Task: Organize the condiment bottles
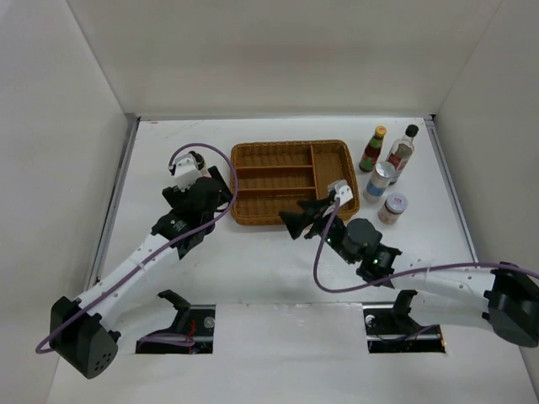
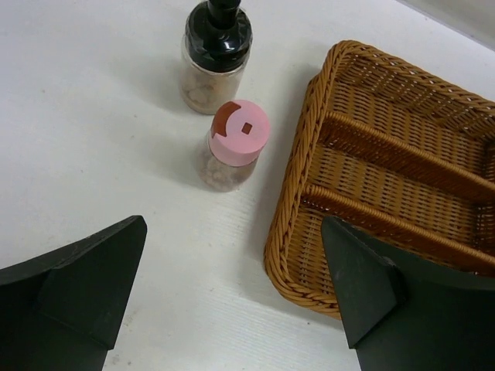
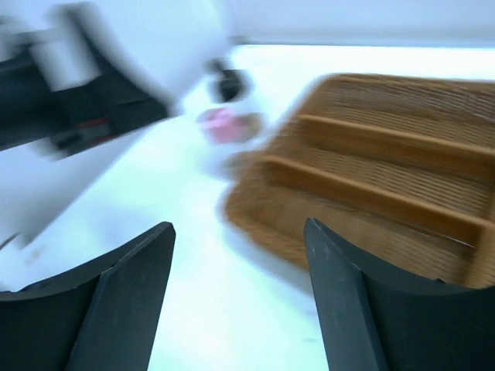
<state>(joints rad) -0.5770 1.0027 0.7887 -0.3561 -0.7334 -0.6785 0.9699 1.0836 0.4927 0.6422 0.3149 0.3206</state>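
Note:
I will move my open left gripper outward and down onto the jar's pink cap [image 2: 240,132] to close there, because the jar stands beyond and below the gripper's fingers.
Four condiment bottles stand right of the wicker tray [image 1: 248,153]: a dark red one with a yellow cap [image 1: 372,150], a clear one with a black cap [image 1: 402,151], a tall silver-lidded jar [image 1: 381,181] and a short silver-lidded jar [image 1: 392,208]. In the left wrist view a black-topped jar [image 2: 217,54] and a pink-capped jar [image 2: 236,147] stand on the table just left of the tray [image 2: 402,170]. My left gripper [image 2: 236,270] is open and empty, above the table short of the pink-capped jar. My right gripper [image 3: 240,263] is open and empty at the tray's near right side [image 3: 255,201].
The right wrist view is blurred by motion; it shows my left arm [image 3: 69,85] at upper left and the two small jars beyond. White walls enclose the table on three sides. In the top view my left arm [image 1: 198,198] covers the two small jars.

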